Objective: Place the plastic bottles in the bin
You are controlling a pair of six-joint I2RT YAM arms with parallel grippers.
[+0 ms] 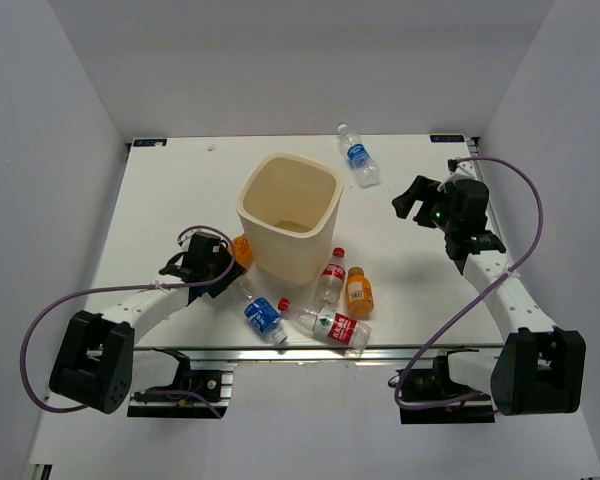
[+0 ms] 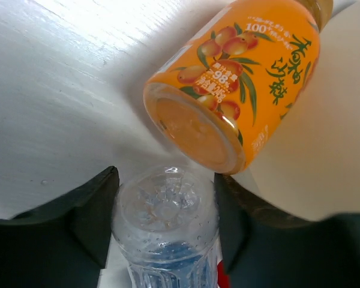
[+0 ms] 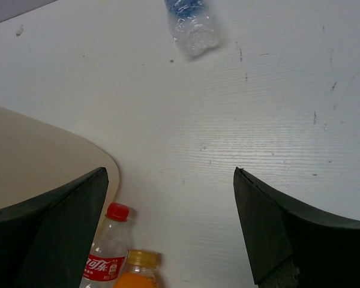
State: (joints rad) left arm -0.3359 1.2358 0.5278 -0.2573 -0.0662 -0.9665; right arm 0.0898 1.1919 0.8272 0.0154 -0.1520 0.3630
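My left gripper should first lift the blue-label bottle away from my base and tilt level, to get the bottle over the bin's open top (image 1: 291, 194).
The cream bin (image 1: 290, 215) stands mid-table. My left gripper (image 1: 223, 275) is shut on the base end of a clear blue-label bottle (image 1: 262, 315) that lies on the table. In the left wrist view both black fingers (image 2: 96, 210) press the sides of that bottle (image 2: 165, 222). An orange bottle (image 2: 240, 78) lies just beyond it, against the bin wall (image 2: 342, 120). My right gripper (image 1: 417, 200) hangs open over bare table, right of the bin, holding nothing (image 3: 170, 174). Ahead of the bin lie a red-label bottle (image 1: 330, 278), an orange bottle (image 1: 358, 291) and another red-label bottle (image 1: 332, 326).
A second blue-label bottle (image 1: 359, 155) lies at the back, right of the bin, and shows at the top of the right wrist view (image 3: 191, 21). White walls enclose the table on three sides. Purple cables loop beside both arms.
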